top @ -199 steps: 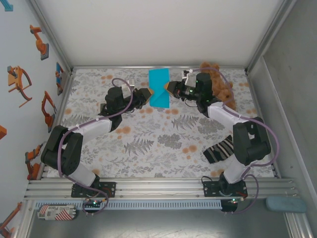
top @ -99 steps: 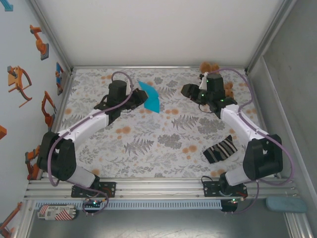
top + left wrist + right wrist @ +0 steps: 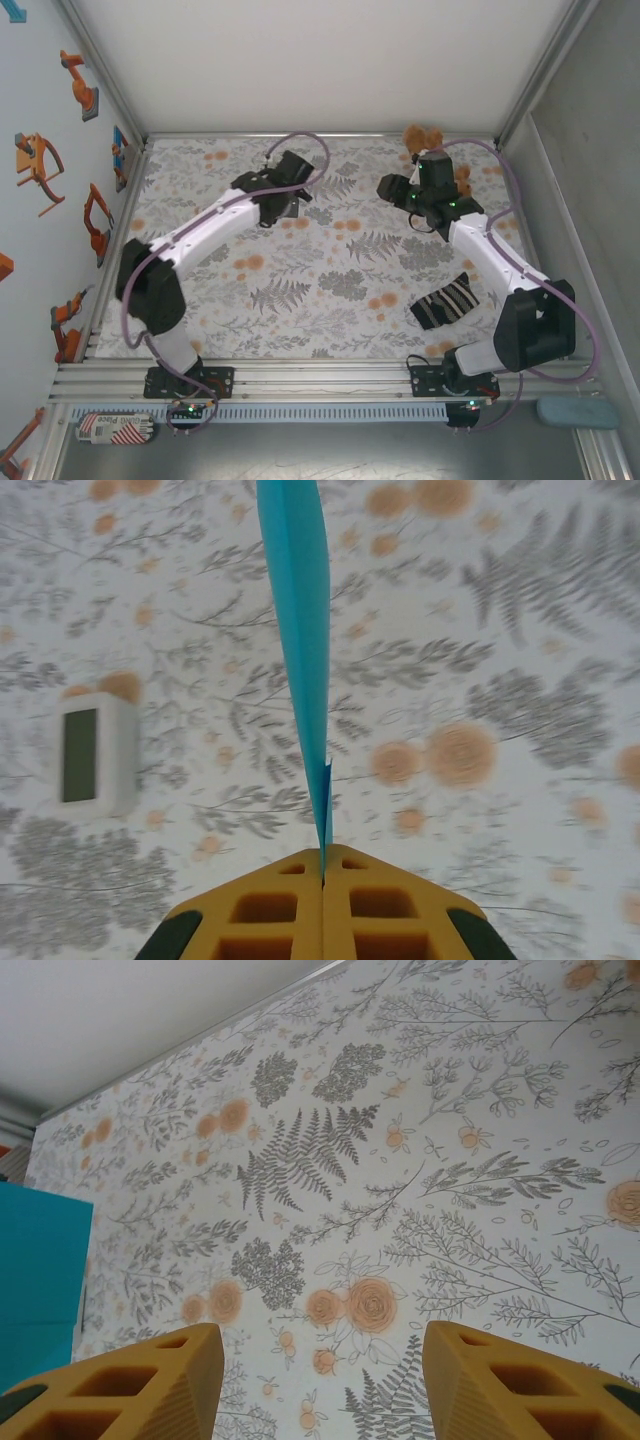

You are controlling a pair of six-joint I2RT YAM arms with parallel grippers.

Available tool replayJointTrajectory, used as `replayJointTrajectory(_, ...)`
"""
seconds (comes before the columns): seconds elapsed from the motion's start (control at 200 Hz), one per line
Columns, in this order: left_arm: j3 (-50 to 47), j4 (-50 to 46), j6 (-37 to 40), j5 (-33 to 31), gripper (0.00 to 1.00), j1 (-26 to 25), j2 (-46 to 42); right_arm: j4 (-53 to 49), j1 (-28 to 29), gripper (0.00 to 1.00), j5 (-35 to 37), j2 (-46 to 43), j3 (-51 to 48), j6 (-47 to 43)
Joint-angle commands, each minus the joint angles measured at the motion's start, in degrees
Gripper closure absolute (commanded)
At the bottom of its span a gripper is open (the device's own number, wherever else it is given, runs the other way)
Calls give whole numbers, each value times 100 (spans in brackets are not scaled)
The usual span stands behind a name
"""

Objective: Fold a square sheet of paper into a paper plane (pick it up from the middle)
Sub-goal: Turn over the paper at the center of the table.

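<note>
I will next move my left gripper down to the bare floral table beneath it, and turn it on the way down to let go of the paper flat there, since the sheet stands on its edge.
The cyan-blue sheet of paper (image 3: 300, 650) is folded and seen edge-on in the left wrist view, rising from the yellow jaws, which press flat together on its lower tip. My left gripper (image 3: 323, 858) is shut on it above the floral table. From above, the left gripper (image 3: 290, 200) hangs over the table's back middle, and its wrist hides the paper. A flat cyan face of the paper (image 3: 40, 1270) shows at the left edge of the right wrist view. My right gripper (image 3: 320, 1380) is open, with bare table between its fingers; from above, the right gripper (image 3: 388, 187) hovers well to the paper's right.
A brown teddy bear (image 3: 425, 135) sits at the back right behind the right arm. A dark striped cloth (image 3: 445, 300) lies front right. A small white box with a dark window (image 3: 95, 755) rests on the floral table (image 3: 330, 280) to the left of the paper. Metal walls edge the table.
My right gripper opened, let go of the paper and drew back to the right. My left gripper kept the paper and swung rightward, so the wrist now covers it from above.
</note>
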Motion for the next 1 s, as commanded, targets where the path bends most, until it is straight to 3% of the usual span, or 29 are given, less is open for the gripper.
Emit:
replayJointTrajectory(0.0, 520, -1338, 187, -1301, 95, -207, 640, -123, -9, 46, 322, -153, -29, -90)
replayJointTrajectory(0.175, 1194, -1761, 137, -1389, 92, -454, 1626, -162, -16, 47, 424, -151, -73, -44)
replayJointTrajectory(0.461, 1368, -838, 40, 1399, 83, -399, 2422, -202, -25, 48, 489, -90, -137, 96)
replayJointTrajectory(0.636, 764, 129, -358, 2881, 70, -57, 1859, -208, -18, 48, 374, -13, -137, 68)
replayJointTrajectory(0.821, -389, 1319, -837, 4033, 52, 480, 756, -187, 9, 49, -273, 395, -5, 51)
replayJointTrajectory(0.997, -1338, 1800, -1183, 4094, 36, 937, -203, -162, 532, 56, -789, 1078, 271, 46)
